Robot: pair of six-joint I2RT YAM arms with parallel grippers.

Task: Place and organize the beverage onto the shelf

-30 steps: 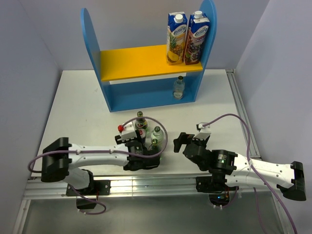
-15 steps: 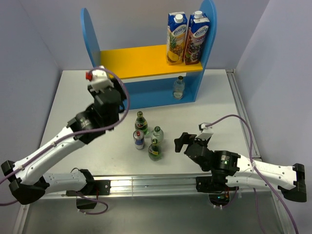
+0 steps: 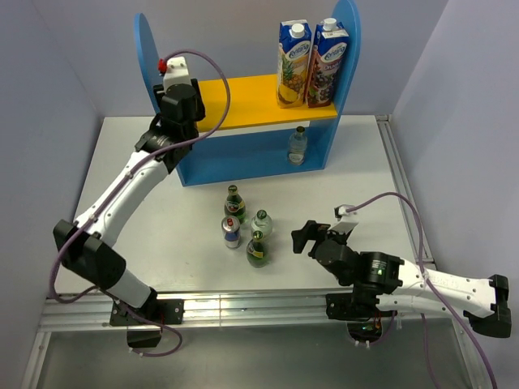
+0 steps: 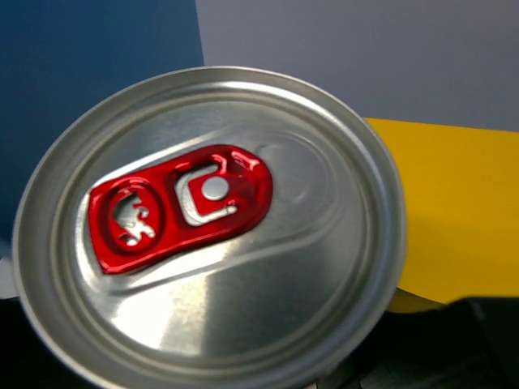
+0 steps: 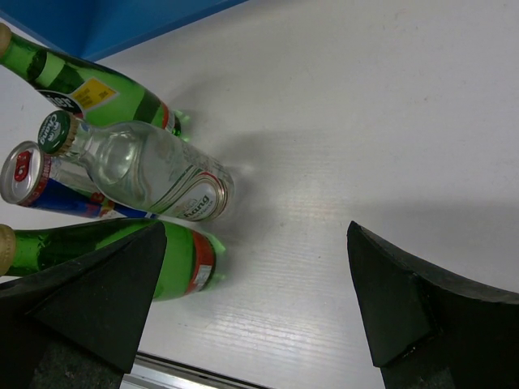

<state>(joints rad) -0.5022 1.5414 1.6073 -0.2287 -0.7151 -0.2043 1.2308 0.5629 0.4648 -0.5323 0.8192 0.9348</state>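
Observation:
The empty left end of the yellow board lies below. My left gripper needs to lower next and ease outward to let go of the silver can on that end.
My left gripper [image 3: 180,104] is up at the left end of the shelf's yellow upper board [image 3: 243,101], shut on a silver can with a red tab [image 4: 207,227]. The can's top fills the left wrist view and hides part of the fingers. On the table stand two green bottles [image 3: 234,203] [image 3: 258,249], a clear bottle [image 3: 261,222] and a blue-and-silver can [image 3: 232,232]. Another clear bottle [image 3: 298,144] stands on the lower shelf level at the right. My right gripper [image 3: 304,237] is open just right of the group, with the near green bottle [image 5: 186,263] by its left finger [image 5: 89,300].
Two juice cartons [image 3: 295,53] [image 3: 330,51] take up the right end of the upper board. The tall blue side panel [image 3: 150,49] rises just left of my left gripper. A metal rail [image 3: 243,306] runs along the near table edge.
My left arm lifted the can out of the group on the table and carried it up and back to the left end of the upper board. The right arm has hardly moved.

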